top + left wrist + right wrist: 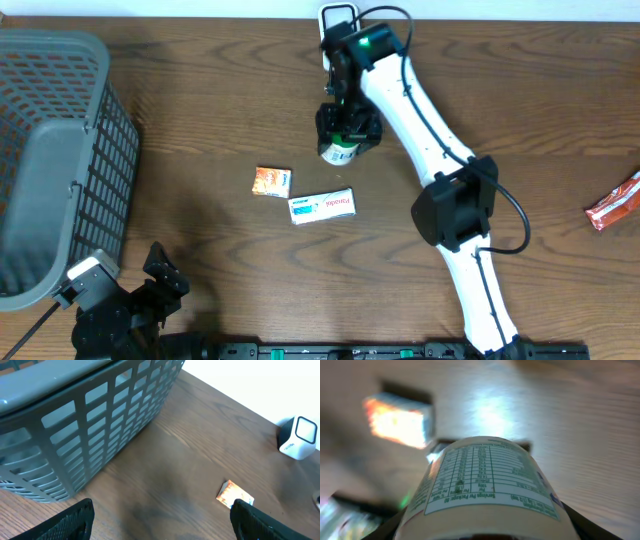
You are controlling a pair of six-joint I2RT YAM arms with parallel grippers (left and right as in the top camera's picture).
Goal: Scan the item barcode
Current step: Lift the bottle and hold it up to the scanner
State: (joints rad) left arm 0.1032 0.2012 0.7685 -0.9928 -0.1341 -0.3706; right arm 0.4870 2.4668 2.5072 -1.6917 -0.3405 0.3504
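Note:
I should next move my right gripper outward to the scanner (338, 18), then down to release the bottle on the empty tabletop beyond the red packet.
A white bottle (340, 152) with a green-printed label is held in the air over the table's far middle. My right gripper (347, 130) is over it, shut on it. In the right wrist view the bottle (485, 475) fills the space between the dark fingers, its nutrition table facing the camera. It is lifted off the table. The white scanner (338, 18) stands at the far edge, just behind that arm, and shows as a small white box (299, 437) in the left wrist view. My left gripper (160, 285) rests at the near left, open and holding nothing (160, 510).
An orange packet (272, 181) and a white-and-blue box (321, 207) lie in the middle of the table. A red packet (612, 203) lies at the far right. A grey mesh basket (115, 130) fills the left side, close to my left arm.

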